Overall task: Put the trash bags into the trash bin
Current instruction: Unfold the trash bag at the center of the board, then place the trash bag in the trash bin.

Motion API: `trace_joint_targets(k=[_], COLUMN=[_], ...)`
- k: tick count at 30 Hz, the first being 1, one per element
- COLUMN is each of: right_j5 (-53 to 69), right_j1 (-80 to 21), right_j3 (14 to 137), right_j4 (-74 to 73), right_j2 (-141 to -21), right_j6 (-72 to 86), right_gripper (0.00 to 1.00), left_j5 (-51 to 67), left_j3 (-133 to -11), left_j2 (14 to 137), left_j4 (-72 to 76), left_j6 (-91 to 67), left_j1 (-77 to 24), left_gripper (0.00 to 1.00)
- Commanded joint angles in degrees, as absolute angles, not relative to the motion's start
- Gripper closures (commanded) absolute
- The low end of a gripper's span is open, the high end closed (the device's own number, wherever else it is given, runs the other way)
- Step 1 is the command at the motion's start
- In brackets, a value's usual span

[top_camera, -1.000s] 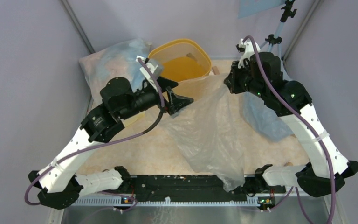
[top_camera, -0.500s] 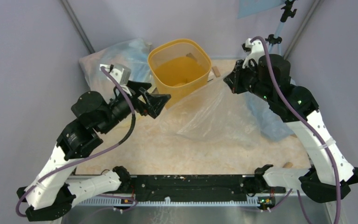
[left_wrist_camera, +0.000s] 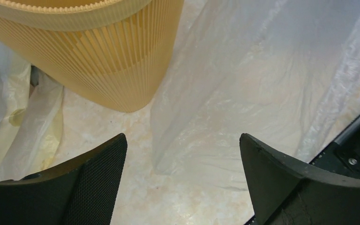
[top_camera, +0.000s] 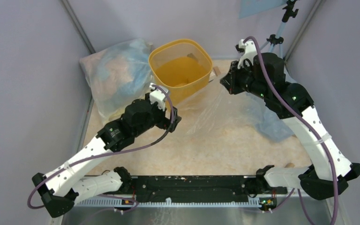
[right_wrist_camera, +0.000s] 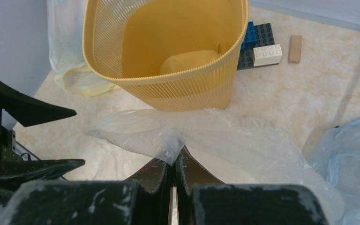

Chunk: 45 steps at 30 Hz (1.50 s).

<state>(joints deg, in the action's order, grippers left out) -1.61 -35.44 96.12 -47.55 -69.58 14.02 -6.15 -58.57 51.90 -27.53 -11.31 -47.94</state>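
Note:
My left gripper is open above the trash bag's loose corner near the bin [top_camera: 180, 70] and needs to come down onto it next, since my right gripper is pinching another corner.
The trash bag [top_camera: 215, 115] is a clear wrinkly film, pinched at one corner by my right gripper [top_camera: 225, 82] and draped down onto the table. In the right wrist view the shut fingertips of the right gripper [right_wrist_camera: 174, 157] bite a fold of the trash bag [right_wrist_camera: 168, 140], just in front of the yellow trash bin [right_wrist_camera: 168, 56]. The trash bin [top_camera: 180, 70] stands upright at the back centre. My left gripper [top_camera: 175, 123] points down at the table by the bin's foot. The left gripper [left_wrist_camera: 183, 140] stands open above the edge of the trash bag [left_wrist_camera: 243, 93], with the trash bin [left_wrist_camera: 89, 51] at upper left.
A big bluish sack [top_camera: 115, 79] lies at the back left, and another bluish sack [top_camera: 267, 117] lies under the right arm. A yellowish film [left_wrist_camera: 33, 122] sits at the bin's left foot. A blue-and-white block tower [right_wrist_camera: 260, 47] and a wooden block [right_wrist_camera: 295, 48] lie to the right of the bin.
My left arm has swung down and to the right, from beside the bin's rim to the table at the bag's lower edge. The bag has been drawn toward the bin.

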Motion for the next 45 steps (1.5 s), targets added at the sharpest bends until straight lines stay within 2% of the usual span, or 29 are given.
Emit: trace_joint_targets(k=[1, 6, 8, 9, 11, 13, 15, 16, 22, 28, 32, 35, 38, 42, 45], right_j5=[-0.3, -0.3, -0.6, -0.9, -1.7, -2.4, -4.5, -5.7, -10.9, -12.1, -10.6, -8.3, -3.9, 2.0, 6.0], right_j1=[-35.1, -35.1, -35.1, -35.1, -35.1, -35.1, -35.1, -35.1, -35.1, -35.1, -35.1, -35.1, -35.1, -35.1, -35.1], right_j3=[99.9, 100.3, 99.6, 99.3, 99.1, 99.3, 99.8, 100.4, 107.6, 113.6, 112.8, 110.5, 112.2, 115.9, 119.5], right_j4=[-46.9, -47.8, -47.7, -47.7, -47.9, -48.5, -48.8, -48.8, -43.6, -28.3, -15.0, -5.4, -1.8, 2.0, 4.9], right_j2=[-69.9, -69.6, -68.8, -68.5, -68.2, -68.1, -67.9, -67.8, -67.2, -67.2, -65.9, -66.0, -68.9, -74.0, -78.3], right_j6=[11.7, 10.8, 10.6, 10.6, 10.5, 10.2, 10.2, 10.2, 7.9, 3.9, 2.4, 2.3, 3.2, 6.0, 10.0], right_gripper=[1.00, 1.00, 1.00, 1.00, 1.00, 1.00, 1.00, 1.00, 1.00, 1.00, 1.00, 1.00, 1.00, 1.00, 1.00], left_j5=[-11.4, -12.9, -13.2, -13.4, -13.5, -12.6, -9.2, -7.5, 7.1, 8.3, 8.7, 7.0, 4.1, 4.8, -1.1], left_j3=[-58.7, -56.1, -54.3, -53.5, -52.6, -53.4, -56.7, -58.9, -71.9, -91.5, -101.2, -104.4, -105.8, -102.0, -99.0], left_j2=[55.0, 56.6, 56.7, 56.7, 56.6, 56.2, 56.3, 56.5, 59.3, 68.5, 74.6, 76.0, 75.2, 70.5, 65.9], left_j4=[-22.8, -21.8, -20.7, -20.5, -20.5, -21.0, -22.3, -22.8, -16.1, -11.2, -7.0, -2.5, -0.5, 6.3, 10.6], left_j6=[-9.0, -10.3, -11.0, -11.4, -12.2, -12.4, -12.6, -12.8, -13.7, -10.5, -8.1, -6.0, -3.8, 3.3, 7.0], left_j1=[-47.9, -47.8, -47.7, -47.7, -47.5, -47.5, -47.5, -47.5, -47.5, -47.5, -47.4, -47.4, -47.4, -47.4, -47.4], left_gripper=[0.07, 0.13, 0.18, 0.25, 0.45, 0.74, 0.96, 1.00, 1.00, 1.00, 1.00, 1.00, 1.00, 1.00, 1.00])
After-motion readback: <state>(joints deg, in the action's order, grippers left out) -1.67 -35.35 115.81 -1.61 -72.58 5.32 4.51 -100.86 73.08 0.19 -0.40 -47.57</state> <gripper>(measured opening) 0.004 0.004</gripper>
